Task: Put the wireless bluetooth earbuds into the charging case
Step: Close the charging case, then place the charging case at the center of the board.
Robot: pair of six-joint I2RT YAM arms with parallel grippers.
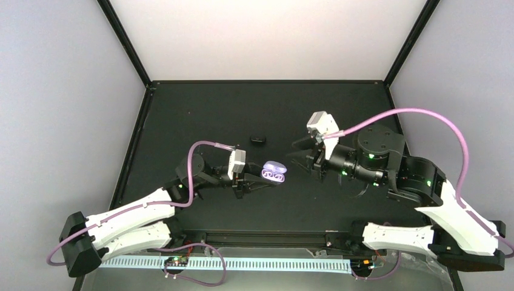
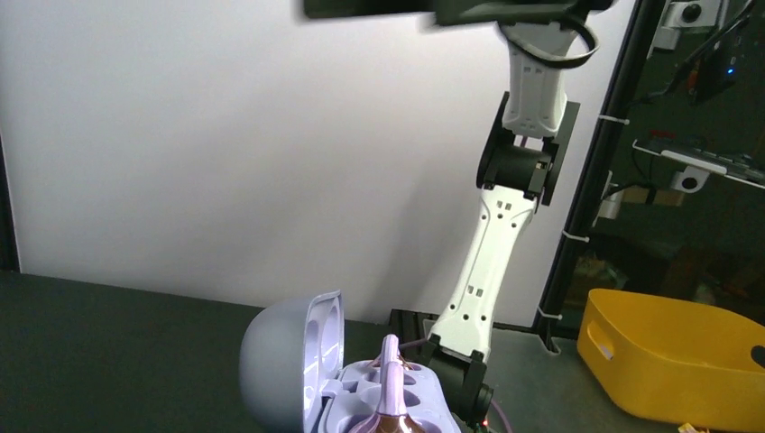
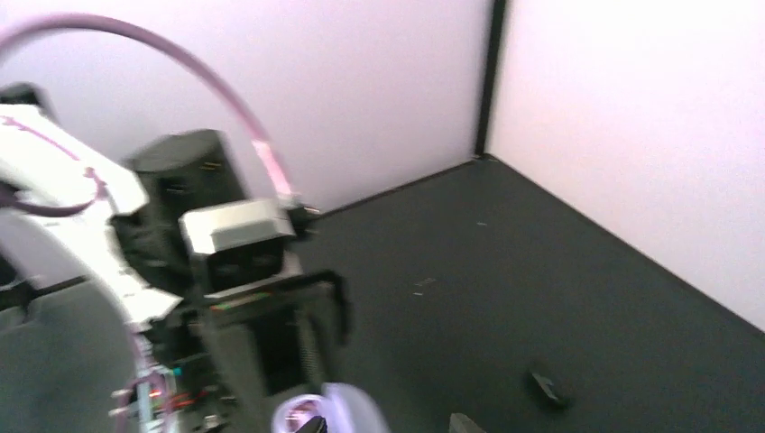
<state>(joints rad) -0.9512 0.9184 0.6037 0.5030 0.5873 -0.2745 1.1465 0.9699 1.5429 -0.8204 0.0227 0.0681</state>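
Observation:
My left gripper will next tilt down and lower to let go of the case on the tabletop near the black oval item, since that spot is below the gripper.
The lavender charging case (image 1: pixel 274 172) is open near the table's middle, lid raised. My left gripper (image 1: pixel 265 180) is at its near side and seems shut on it. In the left wrist view the case (image 2: pixel 289 361) fills the bottom centre; a purple-pink earbud (image 2: pixel 391 365) sits in its tray, and my fingers do not show. My right gripper (image 1: pixel 292 159) is open and empty just right of the case. In the blurred right wrist view its two tips stand apart (image 3: pixel 388 424) over the case lid (image 3: pixel 356 410).
A small black oval item (image 1: pixel 257 140), either a case or a bud, lies behind the lavender case; it also shows in the right wrist view (image 3: pixel 548 388). A yellow bin (image 2: pixel 672 356) stands off the table to the right. Black frame posts mark the back corners.

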